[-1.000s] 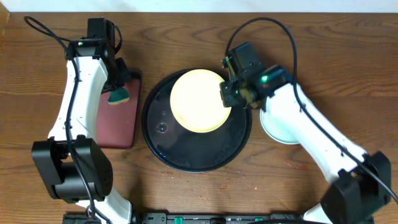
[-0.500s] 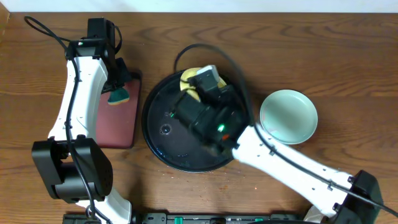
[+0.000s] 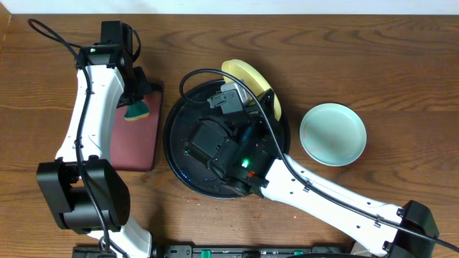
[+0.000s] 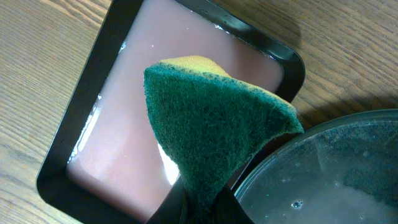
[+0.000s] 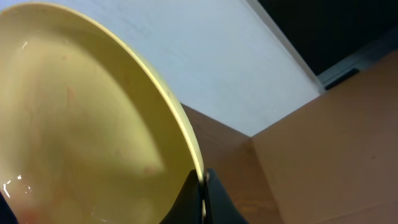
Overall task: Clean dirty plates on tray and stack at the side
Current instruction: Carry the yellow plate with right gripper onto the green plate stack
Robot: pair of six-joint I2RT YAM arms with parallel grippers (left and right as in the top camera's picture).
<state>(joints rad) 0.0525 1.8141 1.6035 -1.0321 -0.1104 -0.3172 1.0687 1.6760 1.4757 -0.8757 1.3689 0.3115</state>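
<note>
The blue-green plate lies below my right gripper, to its right in the overhead view: I will swing there, level the tilted yellow plate, lower and release it.
The pale yellow plate [image 3: 252, 80] is lifted and tilted on edge over the far rim of the round black tray [image 3: 172, 136]. My right gripper [image 5: 202, 186] is shut on its rim, and the plate [image 5: 81, 124] fills the left half of the right wrist view. In the overhead view the right arm hides the fingers. One pale blue-green plate [image 3: 333, 134] lies on the table right of the tray. No other blue-green plate shows apart from it. My left gripper [image 4: 202, 208] is shut on a green and yellow sponge [image 4: 211, 124], also seen from above [image 3: 136, 109], and holds it over the dark red tray.
The rectangular dark red tray [image 3: 136, 143] lies left of the black tray, with wet film on it [image 4: 124, 124]. The black tray's rim [image 4: 336, 168] is close to the sponge. The right arm [image 3: 308, 186] crosses the black tray's middle.
My right arm has swung from the tray's right side to over its middle, lifting the yellow plate from flat to tilted on edge. The blue-green plate is now uncovered. The left arm has not moved.
</note>
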